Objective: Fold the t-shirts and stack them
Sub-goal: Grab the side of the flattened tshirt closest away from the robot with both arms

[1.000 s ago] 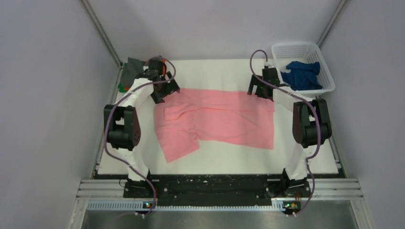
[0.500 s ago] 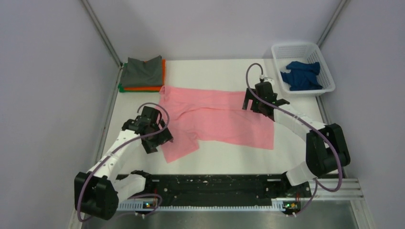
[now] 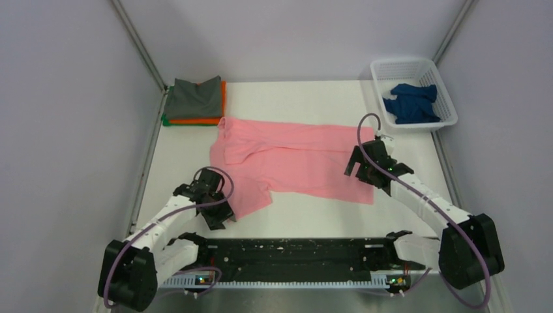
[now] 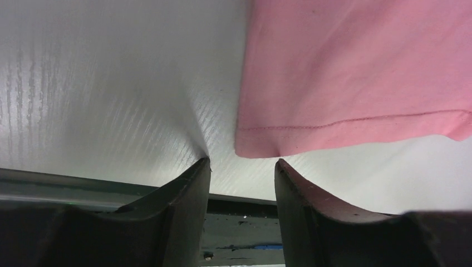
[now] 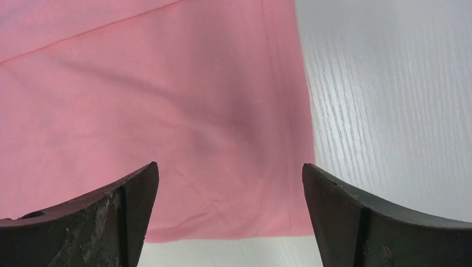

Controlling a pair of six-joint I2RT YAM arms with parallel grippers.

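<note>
My right gripper is open, and it is above and in front of the t-shirt's near hem corner. It will move back and down to close on that corner.
A light pink t-shirt lies spread flat mid-table, one sleeve pointing toward the near edge. My left gripper sits low at that sleeve's near corner. In the left wrist view its jaws stand part-way open with nothing between them, and the pink hem lies just beyond the tips. My right gripper hovers wide open over the shirt's near right corner, its tips astride the hem. Folded dark grey, orange and green t-shirts are stacked at the back left. A navy blue t-shirt lies crumpled in the basket.
The white lattice basket stands at the back right corner. A black rail holding both arm bases runs along the table's near edge, close behind the left gripper. Enclosure walls flank both sides.
Both arms have swung from the shirt's far edge to its near side, the left to the sleeve corner, the right to the near right corner. The left jaws have narrowed. The stack is uncovered.
</note>
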